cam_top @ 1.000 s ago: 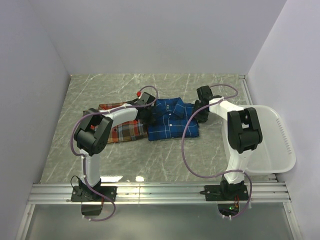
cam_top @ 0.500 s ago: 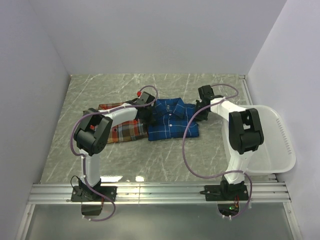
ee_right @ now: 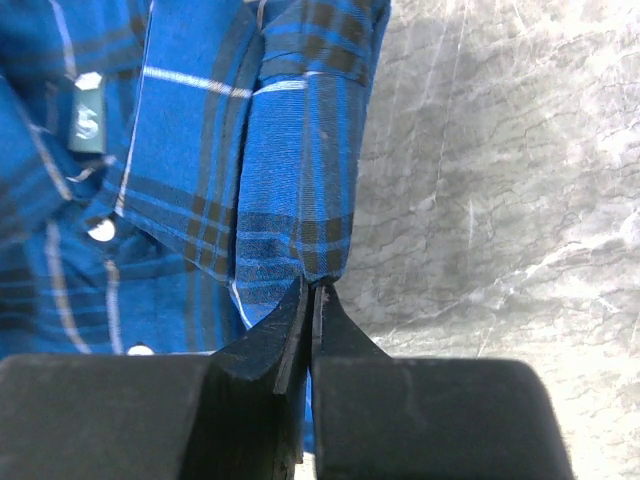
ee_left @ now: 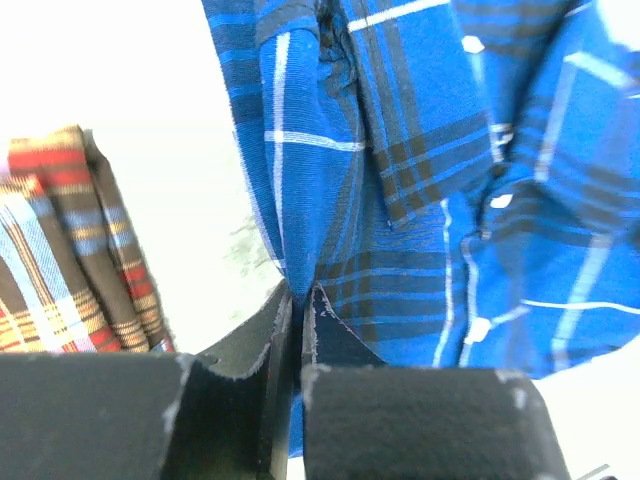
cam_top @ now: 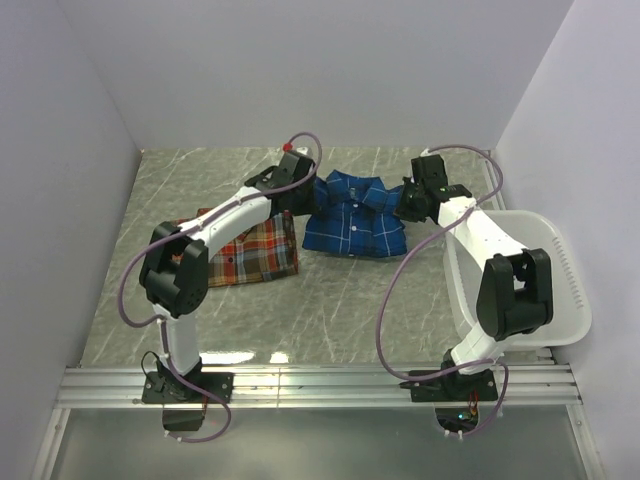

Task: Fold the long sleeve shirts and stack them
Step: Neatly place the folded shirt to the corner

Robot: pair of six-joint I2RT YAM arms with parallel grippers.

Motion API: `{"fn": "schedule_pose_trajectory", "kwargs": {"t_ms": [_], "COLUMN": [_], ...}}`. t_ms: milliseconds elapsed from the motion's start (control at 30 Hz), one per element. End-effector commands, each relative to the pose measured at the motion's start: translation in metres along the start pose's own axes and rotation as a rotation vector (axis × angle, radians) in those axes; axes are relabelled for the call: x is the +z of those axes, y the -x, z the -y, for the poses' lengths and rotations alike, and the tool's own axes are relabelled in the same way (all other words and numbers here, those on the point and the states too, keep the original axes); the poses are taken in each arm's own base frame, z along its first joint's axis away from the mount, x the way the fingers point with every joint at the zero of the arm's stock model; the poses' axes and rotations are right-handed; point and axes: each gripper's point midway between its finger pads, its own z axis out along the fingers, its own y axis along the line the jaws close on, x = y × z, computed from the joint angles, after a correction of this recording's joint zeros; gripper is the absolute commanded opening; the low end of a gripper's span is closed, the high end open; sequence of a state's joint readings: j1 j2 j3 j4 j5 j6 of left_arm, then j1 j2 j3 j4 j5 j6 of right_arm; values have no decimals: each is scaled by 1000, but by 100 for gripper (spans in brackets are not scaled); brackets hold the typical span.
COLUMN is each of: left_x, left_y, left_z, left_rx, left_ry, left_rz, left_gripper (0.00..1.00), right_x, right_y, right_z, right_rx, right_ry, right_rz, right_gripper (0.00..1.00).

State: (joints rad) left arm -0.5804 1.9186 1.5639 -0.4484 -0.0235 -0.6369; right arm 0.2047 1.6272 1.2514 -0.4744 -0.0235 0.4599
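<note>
I will move my left gripper over the red-orange plaid shirt [cam_top: 248, 249] [ee_left: 65, 255], lower the blue shirt's edge and let go, because the plaid shirt lies folded to the left in the top view.
The royal blue plaid shirt [cam_top: 355, 213] is folded and held up between both arms over the middle of the table. My left gripper [cam_top: 305, 192] is shut on its left edge; the pinched cloth shows in the left wrist view [ee_left: 298, 290]. My right gripper [cam_top: 403, 205] is shut on its right edge, seen in the right wrist view [ee_right: 312, 285]. The blue shirt fills about half of each wrist view [ee_left: 450, 170] [ee_right: 170, 170]. The red-orange plaid shirt [cam_top: 248, 249] lies folded on the table at the left, also in the left wrist view [ee_left: 70, 260].
A white plastic basket [cam_top: 520, 275] stands at the right edge of the grey marble table [cam_top: 350, 300]. White walls close in the table at the back and both sides. A metal rail [cam_top: 320, 385] runs along the near edge.
Both arms have lifted the blue shirt off the table and carried it toward the back. It no longer overlaps the red-orange shirt.
</note>
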Motion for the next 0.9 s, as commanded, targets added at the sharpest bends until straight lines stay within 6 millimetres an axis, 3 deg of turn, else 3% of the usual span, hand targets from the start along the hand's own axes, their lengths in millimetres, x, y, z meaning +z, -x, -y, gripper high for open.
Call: {"fn": "schedule_pose_trajectory", "kwargs": {"t_ms": [0, 133, 267, 633, 867], "left_x": [-43, -55, -73, -123, -166], "left_y": [46, 57, 63, 56, 42], "left_z": [33, 29, 6, -115, -197], "left_rx": [41, 55, 45, -36, -119], "left_ry": [-91, -54, 32, 363, 544], "left_rz": [121, 156, 189, 272, 356], "left_gripper": [1, 1, 1, 0, 1], "right_x": [-23, -34, -44, -53, -47], "right_y": [35, 43, 46, 9, -32], "right_z": [-15, -29, -56, -178, -257], "right_rx": [-8, -9, -25, -50, -98], "right_ry": [47, 103, 169, 425, 590], "right_rz": [114, 135, 146, 133, 85], "right_gripper": [0, 0, 0, 0, 0]}}
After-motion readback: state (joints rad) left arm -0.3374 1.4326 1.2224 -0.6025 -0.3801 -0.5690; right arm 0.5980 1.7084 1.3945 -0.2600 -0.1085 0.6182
